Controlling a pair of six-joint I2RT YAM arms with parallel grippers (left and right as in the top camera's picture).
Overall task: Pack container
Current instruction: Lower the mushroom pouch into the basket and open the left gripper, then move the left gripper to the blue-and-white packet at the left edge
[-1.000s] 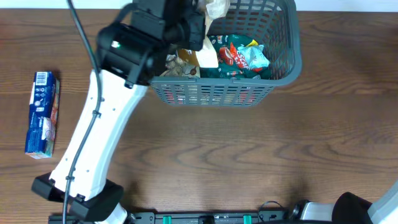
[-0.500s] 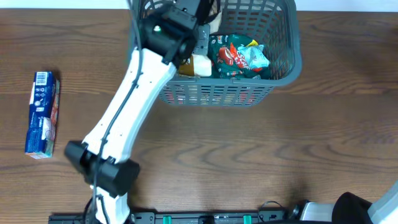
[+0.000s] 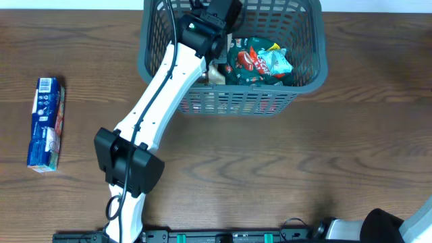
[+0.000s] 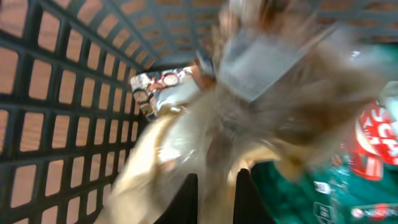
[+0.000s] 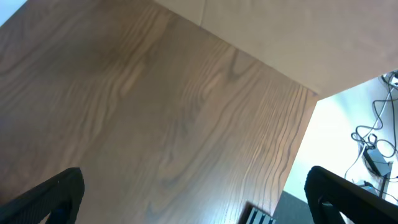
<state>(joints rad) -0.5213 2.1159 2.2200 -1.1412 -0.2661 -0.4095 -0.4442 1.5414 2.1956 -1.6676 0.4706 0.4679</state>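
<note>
My left gripper is going to lower the clear bag into the space beside the green packet next and release it there, because packets already fill the middle of the container.
The grey lattice container (image 3: 310,71) stands at the back of the table. It holds green and red packets (image 3: 260,62). My left arm reaches into its left half. My left gripper (image 4: 212,193) is shut on a clear bag of brownish snacks (image 4: 249,93), held inside the container over the other packets; the bag shows in the overhead view (image 3: 217,69) below the gripper (image 3: 217,42). A blue and white packet (image 3: 45,123) lies on the table at far left. My right gripper (image 5: 193,199) is open and empty above bare table near its edge.
The container's left wall (image 4: 56,112) is close beside my left gripper. A green packet (image 4: 311,186) with red print and a light blue one (image 4: 379,134) lie to its right. The table edge (image 5: 298,143), cables and floor show in the right wrist view.
My left arm has stretched forward and right, carrying the snack bag from over the container's left rim down into the container. The blue packet has not moved.
</note>
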